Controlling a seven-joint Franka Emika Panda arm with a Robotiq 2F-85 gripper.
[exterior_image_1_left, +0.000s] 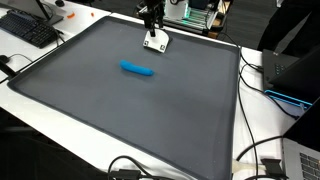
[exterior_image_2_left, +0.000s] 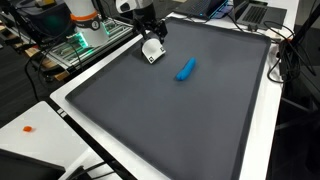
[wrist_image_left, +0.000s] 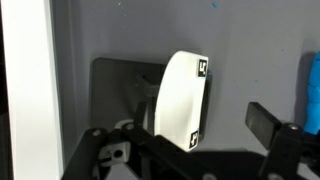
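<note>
The gripper comes down over the thin flat white piece (exterior_image_1_left: 156, 41) (wrist_image_left: 181, 105) next and closes on its sides, because the piece lies between the gripper's open fingers.
A white curved block with small black markers (exterior_image_1_left: 157, 42) lies on the dark grey mat (exterior_image_1_left: 120, 110) near its far edge; it also shows in the other exterior view (exterior_image_2_left: 152, 52) and in the wrist view (wrist_image_left: 182, 100). My gripper (exterior_image_1_left: 152, 27) hangs just above it in both exterior views (exterior_image_2_left: 149, 36). In the wrist view the gripper (wrist_image_left: 180, 135) is open, its fingers well apart on either side of the block and not touching it. A blue oblong object (exterior_image_1_left: 137, 69) lies on the mat a short way off (exterior_image_2_left: 186, 68), at the right edge of the wrist view (wrist_image_left: 313, 92).
The mat lies on a white table (exterior_image_1_left: 262, 120). A keyboard (exterior_image_1_left: 28, 28) lies at one corner. Cables (exterior_image_1_left: 262, 160) and a laptop (exterior_image_1_left: 290, 72) lie along one side. Electronics (exterior_image_2_left: 85, 40) stand behind the arm's base.
</note>
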